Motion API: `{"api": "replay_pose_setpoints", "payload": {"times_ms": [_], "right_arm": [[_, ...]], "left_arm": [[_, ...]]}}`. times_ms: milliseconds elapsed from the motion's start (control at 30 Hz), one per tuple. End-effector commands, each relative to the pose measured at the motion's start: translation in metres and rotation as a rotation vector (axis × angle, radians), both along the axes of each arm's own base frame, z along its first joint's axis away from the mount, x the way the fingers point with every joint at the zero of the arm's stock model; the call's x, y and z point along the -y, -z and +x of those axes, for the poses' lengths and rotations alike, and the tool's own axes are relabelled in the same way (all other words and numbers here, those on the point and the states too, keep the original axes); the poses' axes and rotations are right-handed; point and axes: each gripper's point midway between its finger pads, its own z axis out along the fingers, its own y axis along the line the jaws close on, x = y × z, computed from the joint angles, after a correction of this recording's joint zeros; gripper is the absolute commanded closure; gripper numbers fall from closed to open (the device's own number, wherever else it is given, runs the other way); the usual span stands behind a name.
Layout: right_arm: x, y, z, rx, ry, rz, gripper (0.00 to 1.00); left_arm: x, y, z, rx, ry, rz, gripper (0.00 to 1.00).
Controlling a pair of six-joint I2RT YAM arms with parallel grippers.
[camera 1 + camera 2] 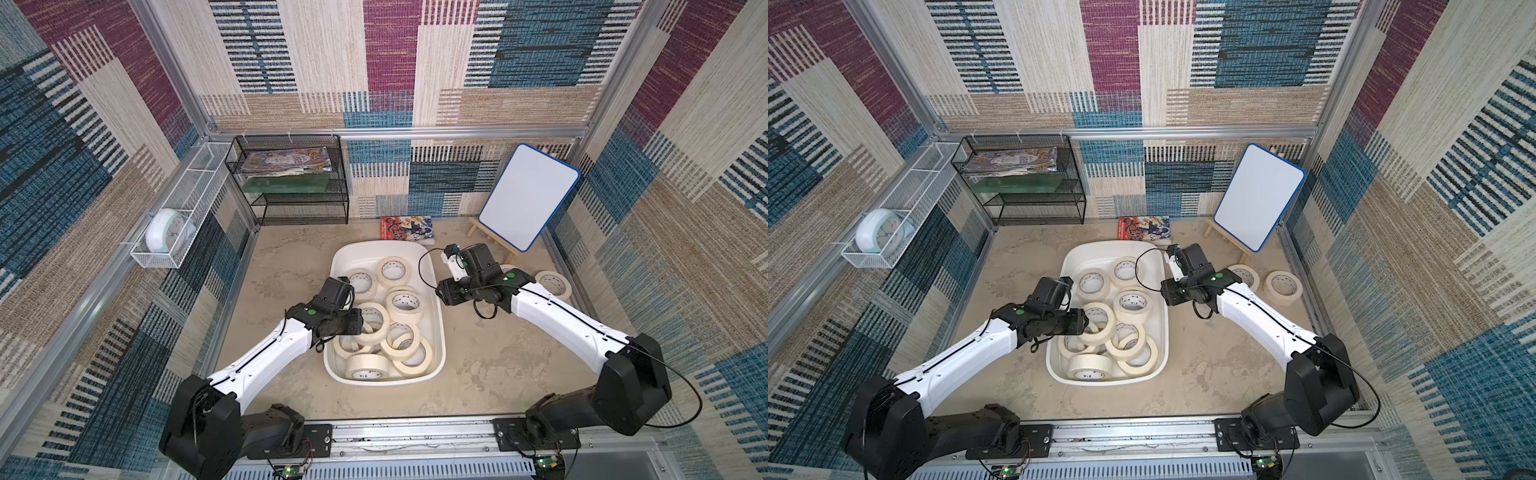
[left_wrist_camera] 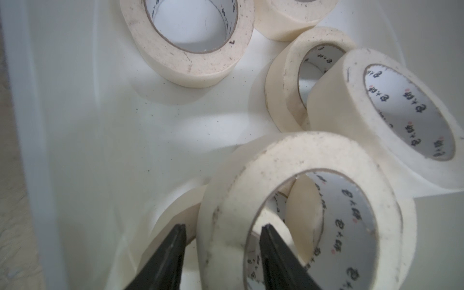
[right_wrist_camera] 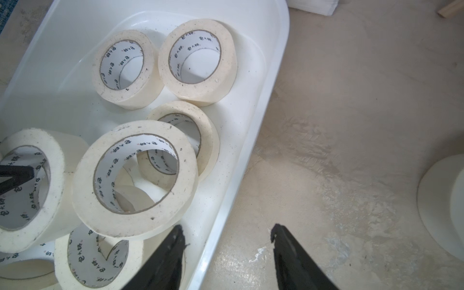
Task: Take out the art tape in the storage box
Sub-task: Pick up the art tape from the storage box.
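Next, my right gripper turns and moves in over the box onto the tilted roll's free side. My left gripper's fingers already straddle the roll's opposite side.
The white storage box sits mid-table with several cream art tape rolls in it, some lying flat and some leaning on each other. My left gripper is down inside the box. Its jaws straddle the wall of one tilted roll, one finger inside the ring and the other outside, with narrow gaps still showing. My right gripper hangs open over the box's right rim one finger above the rolls inside and the other above the table. Two rolls lie on the table to the right of the box.
A whiteboard on a small easel stands at the back right. A comic book lies just behind the box. A black wire rack stands at the back left, and a white wire basket holding a clock hangs on the left wall.
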Motion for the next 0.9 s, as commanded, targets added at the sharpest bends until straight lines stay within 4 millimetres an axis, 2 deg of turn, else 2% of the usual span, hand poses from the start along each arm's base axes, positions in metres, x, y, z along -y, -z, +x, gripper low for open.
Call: {"api": "replay_pose_setpoints", "payload": {"times_ms": [0,100,267,467,633,767,867], "right_arm": [[-0.019,-0.010,0.001,0.015,-0.024,0.018,0.39],[-0.040,-0.023,0.003,0.035,-0.065,0.030,0.39],[-0.089,-0.053,0.002,0.091,-0.168,0.071,0.39],[-0.137,-0.062,-0.009,0.092,-0.264,0.106,0.39],[-0.153,-0.048,-0.009,0.062,-0.284,0.090,0.40],[-0.162,-0.037,-0.008,0.046,-0.291,0.094,0.42],[-0.160,-0.032,0.000,0.056,-0.260,0.061,0.61]], "left_arm": [[0.002,-0.005,0.007,0.026,-0.004,-0.005,0.68],[-0.004,-0.017,0.011,0.044,-0.009,0.039,0.73],[-0.004,-0.052,0.030,0.127,-0.001,0.064,0.78],[0.007,-0.071,0.047,0.163,0.030,0.062,0.78],[0.016,-0.087,0.051,0.200,0.047,0.048,0.77],[0.019,-0.090,0.053,0.210,0.050,0.042,0.76],[0.022,-0.090,0.051,0.212,0.054,0.035,0.73]]}}
